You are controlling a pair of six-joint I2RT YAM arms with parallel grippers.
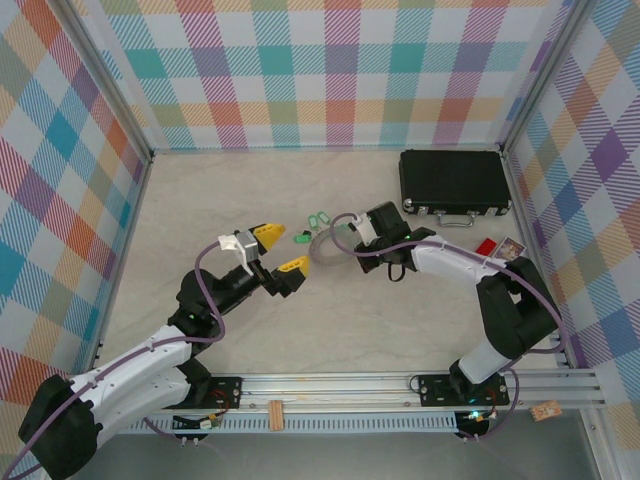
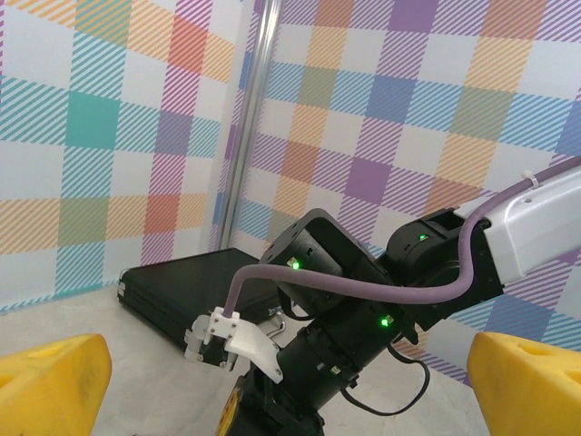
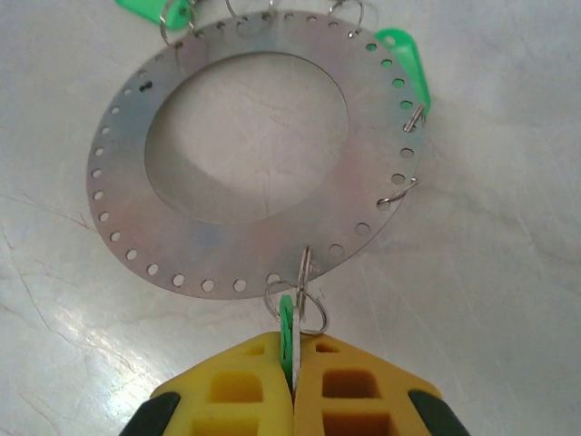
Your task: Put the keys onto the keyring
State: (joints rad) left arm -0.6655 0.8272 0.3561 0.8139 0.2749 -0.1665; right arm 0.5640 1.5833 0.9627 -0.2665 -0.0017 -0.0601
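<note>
The key's wire loop is hooked on the keyring's rim. My right gripper needs to move down and pull back next, to release the key on the bare tabletop below it.
The keyring (image 3: 238, 251), a flat grey ring with small holes round its rim, is tilted, partly lifted off the table. Small wire loops sit in some of its holes. My right gripper (image 3: 293, 368) is shut on a key (image 3: 289, 329) with a green tag, whose wire loop touches the ring's near rim. Two more green tags (image 3: 156, 11) (image 3: 406, 62) lie at the ring's far edge. From above, the keyring (image 1: 322, 250) (image 1: 345, 243) lies just left of my right gripper, with green keys (image 1: 318, 216) behind it. My left gripper (image 1: 278, 250) stands open and holds nothing, a little left of the ring; its yellow fingers (image 2: 47, 381) frame the right arm's wrist (image 2: 345, 336).
A black rectangular case (image 1: 455, 183) lies at the back right, also in the left wrist view (image 2: 182, 282). Two small cards (image 1: 498, 246) lie near the right wall. Plaid walls close in three sides and a metal rail (image 1: 350, 385) runs along the front.
</note>
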